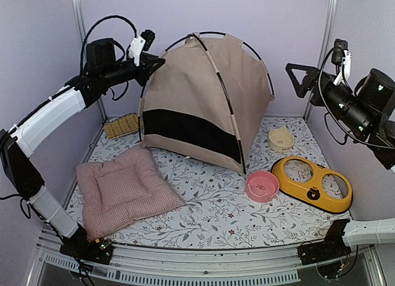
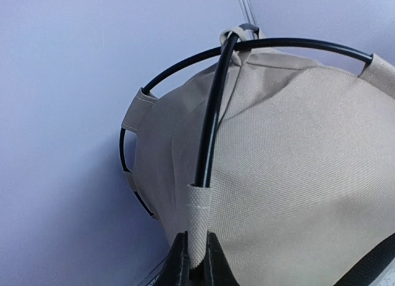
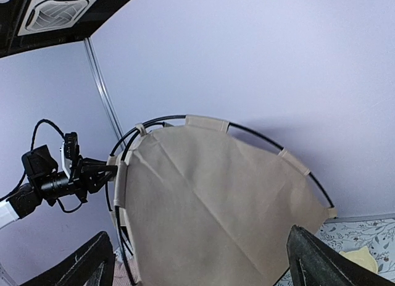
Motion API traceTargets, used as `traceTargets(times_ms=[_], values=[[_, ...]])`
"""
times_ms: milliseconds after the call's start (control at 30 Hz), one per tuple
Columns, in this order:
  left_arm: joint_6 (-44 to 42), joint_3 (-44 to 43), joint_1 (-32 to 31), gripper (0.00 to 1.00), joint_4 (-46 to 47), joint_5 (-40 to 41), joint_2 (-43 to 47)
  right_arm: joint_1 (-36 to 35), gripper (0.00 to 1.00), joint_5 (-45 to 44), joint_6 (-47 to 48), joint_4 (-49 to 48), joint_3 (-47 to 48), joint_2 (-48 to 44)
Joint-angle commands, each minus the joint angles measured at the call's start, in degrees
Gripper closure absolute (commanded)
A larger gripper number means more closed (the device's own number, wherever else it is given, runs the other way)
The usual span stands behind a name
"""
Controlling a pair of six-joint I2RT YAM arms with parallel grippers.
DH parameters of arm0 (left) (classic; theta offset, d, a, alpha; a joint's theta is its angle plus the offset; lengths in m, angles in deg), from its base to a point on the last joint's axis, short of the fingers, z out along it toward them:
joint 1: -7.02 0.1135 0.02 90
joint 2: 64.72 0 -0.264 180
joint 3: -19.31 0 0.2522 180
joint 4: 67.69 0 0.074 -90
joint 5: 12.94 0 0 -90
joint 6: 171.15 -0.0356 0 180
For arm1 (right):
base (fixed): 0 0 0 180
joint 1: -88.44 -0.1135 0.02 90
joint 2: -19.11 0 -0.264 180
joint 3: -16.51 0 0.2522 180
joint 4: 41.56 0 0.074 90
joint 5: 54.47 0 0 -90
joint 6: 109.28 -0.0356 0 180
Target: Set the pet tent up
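My left gripper will move back and to the left in the top view and then let go of the beige fabric sleeve (image 1: 162, 55), because the tent (image 1: 203, 88) stands out by the wall.
The pet tent (image 1: 203, 88) hangs tilted in the air over the floral mat, held by my left gripper, and is beige with thin black poles (image 1: 217, 82) and a black panel (image 1: 185, 128) along its front. My left gripper (image 1: 154, 62) is raised at the tent's upper left. It is shut on the beige fabric sleeve (image 2: 199, 206) around a black pole (image 2: 213, 113). My right gripper (image 1: 295, 81) is open and empty in the air, to the right of the tent and apart from it. In the right wrist view the tent's side (image 3: 216, 206) fills the space between its spread fingers (image 3: 86, 267).
A pink checked cushion (image 1: 123, 187) lies at front left. A pink bowl (image 1: 262, 185), a yellow double-bowl feeder (image 1: 313, 182) and a small beige bowl (image 1: 281, 138) sit to the right. A tan mat (image 1: 123, 124) lies at back left. Lilac walls enclose the back and sides.
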Motion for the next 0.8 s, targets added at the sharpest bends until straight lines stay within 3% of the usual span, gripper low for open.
traceTargets(times_ms=[0, 200, 367, 533, 633, 767], values=[[-2.1, -3.86, 5.92, 1.0, -1.99, -25.23, 3.07, 0.34, 0.01, -3.39, 5.52, -1.62, 0.73, -2.91], [-6.79, -4.57, 9.4, 1.0, -9.48, -41.98, 3.85, 0.34, 0.01, 4.55, 10.65, 4.03, 4.31, -2.44], [-1.31, -0.82, 16.54, 1.0, -5.27, -61.62, 5.49, 0.35, 0.01, 9.99, 12.67, 10.09, 8.84, -1.92], [18.77, 6.35, 20.66, 1.0, 18.17, -73.73, 6.77, 0.35, 0.01, 11.56, 13.85, 15.44, 12.45, -2.24], [31.09, 9.98, 20.84, 1.0, 33.1, -75.33, 6.38, 0.35, 0.01, 17.34, 14.2, 17.43, 13.63, -0.57], [41.64, 10.61, 20.46, 1.0, 43.27, -77.83, 4.0, 0.3, 0.01, 25.03, 14.26, 21.93, 16.21, 5.81]])
